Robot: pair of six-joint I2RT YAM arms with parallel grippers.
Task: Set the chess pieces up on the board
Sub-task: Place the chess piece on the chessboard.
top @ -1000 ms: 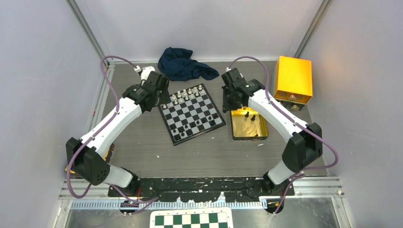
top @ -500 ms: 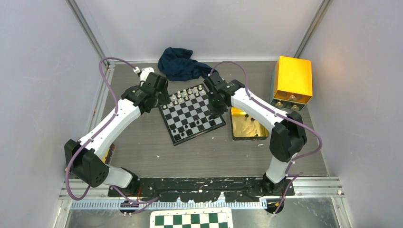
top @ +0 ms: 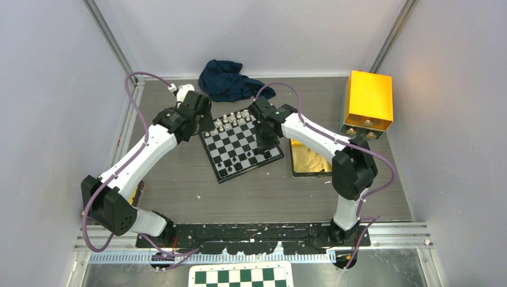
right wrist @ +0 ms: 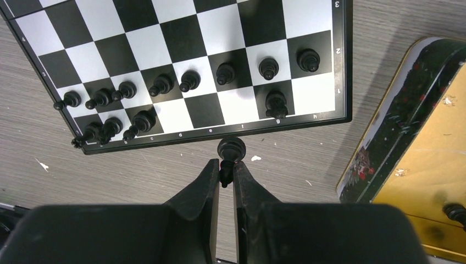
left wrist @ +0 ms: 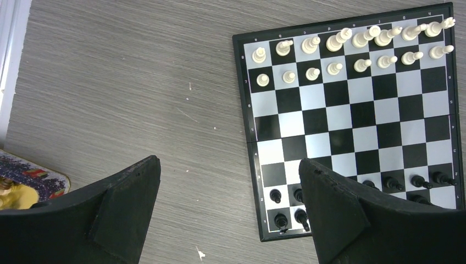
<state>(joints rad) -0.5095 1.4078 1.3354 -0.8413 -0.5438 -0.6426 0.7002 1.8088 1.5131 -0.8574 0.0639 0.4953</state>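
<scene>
The white square by the f mark (right wrist: 238, 106) is empty and is below my right gripper, so my right gripper needs to go down onto it next and let go of the black chess piece (right wrist: 231, 151).
The small black-and-silver board (top: 240, 142) lies mid-table, also in the left wrist view (left wrist: 351, 118) and the right wrist view (right wrist: 181, 55). Silvery-white pieces (left wrist: 351, 47) fill its two far rows. Black pieces (right wrist: 189, 82) stand in its near rows. My right gripper (right wrist: 225, 168) is shut on a black chess piece (right wrist: 231, 151), held above the table just off the board's near edge; in the top view it (top: 266, 139) hangs over the board's right corner. My left gripper (left wrist: 228, 181) is open and empty above the bare table left of the board (top: 197, 122).
A gold tin lid (top: 311, 156) with a loose black piece (right wrist: 456, 212) lies right of the board. A yellow box (top: 367, 101) stands at the back right, a dark blue cloth (top: 230, 81) at the back. A decorated tin (left wrist: 22, 184) shows left.
My right gripper has moved left from by the gold lid's back left corner to the board's right corner, carrying the black piece. The left arm has hardly moved.
</scene>
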